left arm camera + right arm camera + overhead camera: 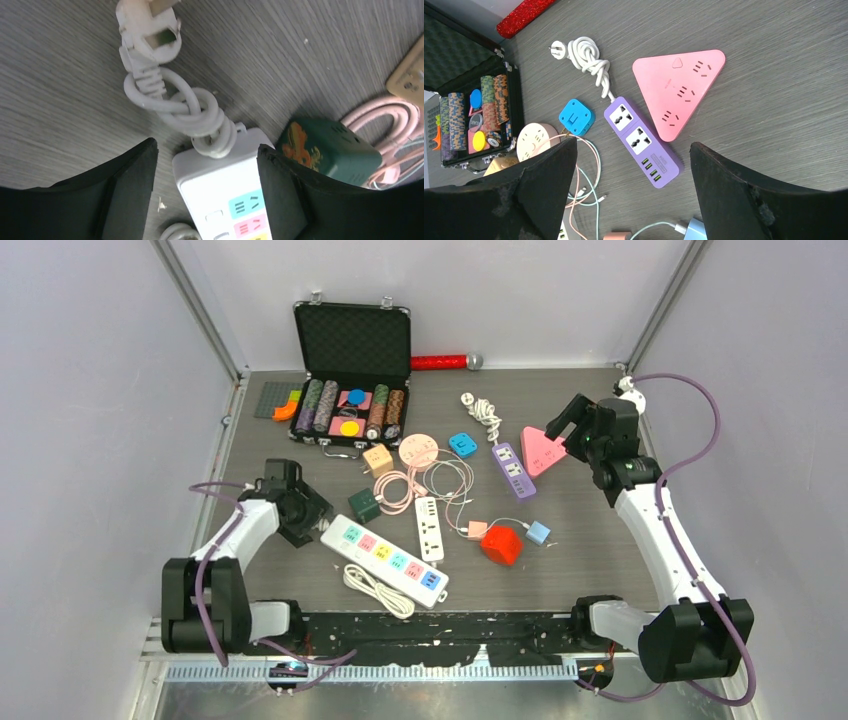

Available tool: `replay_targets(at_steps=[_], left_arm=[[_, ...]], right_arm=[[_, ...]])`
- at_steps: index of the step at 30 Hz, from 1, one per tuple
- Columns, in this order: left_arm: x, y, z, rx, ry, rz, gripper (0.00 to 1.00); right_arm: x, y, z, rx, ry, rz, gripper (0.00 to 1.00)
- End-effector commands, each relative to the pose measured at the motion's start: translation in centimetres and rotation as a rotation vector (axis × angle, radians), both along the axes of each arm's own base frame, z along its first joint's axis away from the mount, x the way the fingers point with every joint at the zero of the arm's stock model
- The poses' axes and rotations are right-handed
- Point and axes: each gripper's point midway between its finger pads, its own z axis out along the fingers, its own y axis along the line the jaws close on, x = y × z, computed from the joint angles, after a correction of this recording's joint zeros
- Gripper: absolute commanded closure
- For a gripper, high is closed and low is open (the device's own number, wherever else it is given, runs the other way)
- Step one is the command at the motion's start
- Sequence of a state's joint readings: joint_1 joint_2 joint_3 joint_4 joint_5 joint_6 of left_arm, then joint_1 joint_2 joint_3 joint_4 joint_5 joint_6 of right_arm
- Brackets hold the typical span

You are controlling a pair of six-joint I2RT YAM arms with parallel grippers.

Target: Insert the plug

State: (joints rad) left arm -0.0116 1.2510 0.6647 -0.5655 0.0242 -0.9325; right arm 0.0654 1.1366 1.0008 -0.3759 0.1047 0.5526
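The right gripper swings back and to the left in the top view next, moving down around the green cube adaptor, since it crowds the white power strip's cord end.
A long white power strip [385,560] with coloured sockets lies at the table's near middle. My left gripper [207,147] is open and straddles its cord end [225,200]. The right finger [280,190] sits at the strip's edge, while the left finger [130,190] stands apart from it. The strip's knotted white cord leads away to its white plug [150,25], which lies loose on the table. In the top view the left gripper [318,520] hides that plug. My right gripper [633,145] hangs open and empty above a purple power strip [644,142] and a pink triangular strip [679,87].
A green cube adaptor [327,147] sits right beside my left gripper. An open poker chip case [350,370] stands at the back. A small white strip [429,528], a red cube [501,544], a blue adaptor [576,117], a round pink socket [418,452] and thin charging cables clutter the middle.
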Motion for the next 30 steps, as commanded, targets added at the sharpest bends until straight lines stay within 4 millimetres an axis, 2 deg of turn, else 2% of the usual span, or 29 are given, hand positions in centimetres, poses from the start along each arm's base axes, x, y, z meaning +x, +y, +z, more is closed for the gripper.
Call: replay_targets(at_steps=[1,2,6,8,11,13,15,16,20,23,26,27,28,29,30], left_arm=[[2.9,2.0,0.0,0.04,-0.053,0.094,0.31],[3.2,2.1,-0.2,0.041,-0.046,0.098,0.33],[3.7,2.2,-0.9,0.048,0.008,0.087,0.58],[3.9,2.5,-1.3,0.061,0.025,0.091,0.66],[4.8,3.3,-0.8,0.103,0.019,0.085,0.77],[5.9,4.0,-0.3,0.135,0.011,0.069,0.91],[7.0,4.8,0.1,0.157,0.006,0.047,1.0],[7.7,5.3,0.4,0.167,0.001,0.032,1.0],[11.1,6.5,1.7,0.214,-0.028,-0.073,1.0],[12.7,6.7,1.7,0.233,-0.024,-0.151,1.0],[13.4,6.9,1.9,0.244,-0.026,-0.181,0.98],[13.7,6.8,2.0,0.243,-0.031,-0.184,0.9],[14.0,6.8,2.4,0.239,-0.044,-0.184,0.77],[14.4,6.7,2.8,0.239,-0.058,-0.188,0.65],[14.7,6.8,3.3,0.243,-0.068,-0.188,0.53]], right_arm=[[0.0,0.0,0.8,0.007,-0.027,-0.004,0.13],[0.0,0.1,0.7,0.007,-0.024,-0.004,0.13],[0.1,0.1,0.2,0.007,-0.013,-0.003,0.14],[0.2,0.4,0.1,0.006,-0.018,0.015,0.16],[0.5,1.8,-0.2,0.006,-0.024,0.099,0.18],[0.6,3.5,-0.3,-0.011,-0.023,0.164,0.18],[0.8,5.0,-0.9,-0.035,-0.005,0.217,0.18],[0.8,5.5,-1.2,-0.056,0.003,0.239,0.18],[0.9,9.9,-1.8,-0.144,0.02,0.367,0.18],[0.4,14.1,-2.9,-0.208,0.036,0.497,0.18],[-0.2,18.7,-2.6,-0.247,0.004,0.634,0.18],[-0.1,20.0,-3.1,-0.264,0.001,0.681,0.18],[-0.5,21.8,-2.5,-0.267,-0.023,0.728,0.18],[-0.4,23.0,-3.4,-0.278,-0.011,0.767,0.18],[-0.4,25.0,-3.4,-0.279,-0.016,0.808,0.17]])
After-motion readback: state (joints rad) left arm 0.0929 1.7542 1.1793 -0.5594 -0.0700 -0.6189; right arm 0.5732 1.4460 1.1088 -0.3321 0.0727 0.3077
